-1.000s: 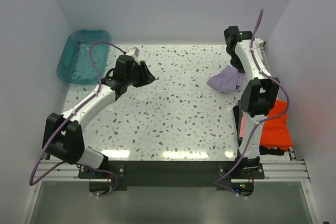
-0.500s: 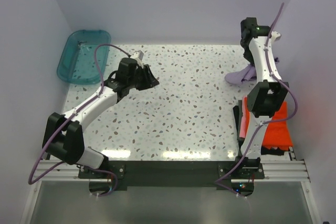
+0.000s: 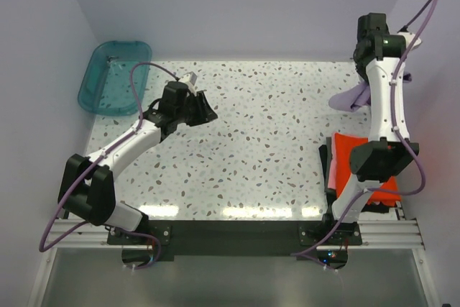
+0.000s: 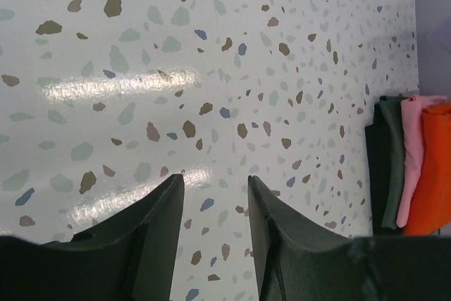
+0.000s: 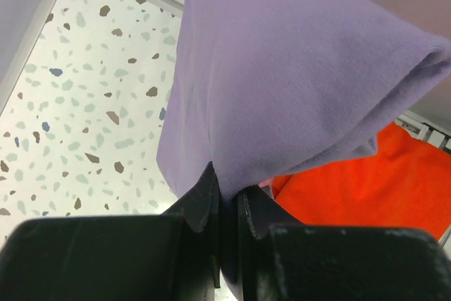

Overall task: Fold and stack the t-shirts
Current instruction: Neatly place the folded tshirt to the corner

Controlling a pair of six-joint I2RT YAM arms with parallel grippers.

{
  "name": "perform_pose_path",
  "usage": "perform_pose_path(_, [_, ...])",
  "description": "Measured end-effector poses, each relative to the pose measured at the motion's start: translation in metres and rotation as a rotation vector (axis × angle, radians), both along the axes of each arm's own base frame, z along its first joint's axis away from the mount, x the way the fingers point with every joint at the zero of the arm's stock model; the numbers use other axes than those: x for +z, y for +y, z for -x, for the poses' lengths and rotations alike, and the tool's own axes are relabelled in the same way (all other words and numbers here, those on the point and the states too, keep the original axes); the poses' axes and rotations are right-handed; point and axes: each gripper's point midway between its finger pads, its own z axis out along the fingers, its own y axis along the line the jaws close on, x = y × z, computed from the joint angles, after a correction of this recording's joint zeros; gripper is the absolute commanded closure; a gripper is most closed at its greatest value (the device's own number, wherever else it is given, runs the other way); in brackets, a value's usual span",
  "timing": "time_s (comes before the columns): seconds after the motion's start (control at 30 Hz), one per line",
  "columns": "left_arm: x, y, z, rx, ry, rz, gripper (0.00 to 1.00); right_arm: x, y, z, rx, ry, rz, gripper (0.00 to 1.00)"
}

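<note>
The lavender-purple t-shirt point(image 5: 282, 82) should go on top of the folded orange-red t-shirt point(image 5: 370, 188): my right gripper will next move back and down over it and release.
My right gripper point(image 5: 227, 187) is shut on the folded lavender-purple t-shirt point(image 5: 282, 82), which hangs from the jaws in the air. In the top view the shirt point(image 3: 352, 98) is at the far right, behind the right arm, above and beyond the orange-red t-shirt point(image 3: 352, 156). The orange-red t-shirt lies folded at the table's right edge on a stack with pink and dark green cloth point(image 4: 391, 160) below it. It also shows in the right wrist view point(image 5: 359, 188). My left gripper point(image 4: 215, 185) is open and empty above the bare speckled table, left of centre in the top view point(image 3: 205, 114).
A teal plastic tub point(image 3: 111, 77) stands at the far left corner. White walls close in the table on the left, back and right. The speckled tabletop point(image 3: 266, 141) lies between the two arms.
My right arm has carried the lavender shirt up and to the right, from the table's far right to beside the right wall, uncovering more of the orange-red shirt. My left gripper has shifted slightly right.
</note>
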Motion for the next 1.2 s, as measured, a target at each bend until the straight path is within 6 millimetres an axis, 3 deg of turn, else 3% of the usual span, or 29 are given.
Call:
perform_pose_path(0.13, [-0.001,0.000,0.001,-0.001,0.002,-0.001,0.54,0.013,-0.001,0.022,-0.006,-0.023,0.002,1.00])
perform_pose_path(0.27, [-0.008,-0.001,0.007,-0.008,0.016,-0.008,0.54,0.012,0.001,0.048,-0.010,-0.010,0.000,1.00])
perform_pose_path(0.63, [-0.017,-0.011,0.033,-0.055,0.022,-0.019,0.54,-0.031,0.008,0.142,-0.038,0.088,-0.025,1.00])
perform_pose_path(0.7, [-0.019,-0.013,0.039,-0.066,0.023,-0.021,0.54,-0.038,0.011,0.162,-0.041,0.080,-0.034,0.70])
perform_pose_path(0.73, [-0.021,-0.014,0.042,-0.072,0.026,-0.023,0.54,-0.041,0.013,0.171,-0.042,0.072,-0.043,0.48])
perform_pose_path(0.77, [-0.023,-0.015,0.044,-0.077,0.027,-0.025,0.54,-0.045,0.015,0.181,-0.043,0.063,-0.051,0.03])
perform_pose_path(0.93, [-0.028,-0.017,0.053,-0.090,0.034,-0.031,0.54,-0.055,0.020,0.222,-0.019,0.052,-0.057,0.01])
perform_pose_path(1.2, [-0.016,-0.014,0.058,-0.085,0.003,-0.008,0.53,-0.042,0.031,0.232,0.103,0.007,-0.077,0.01])
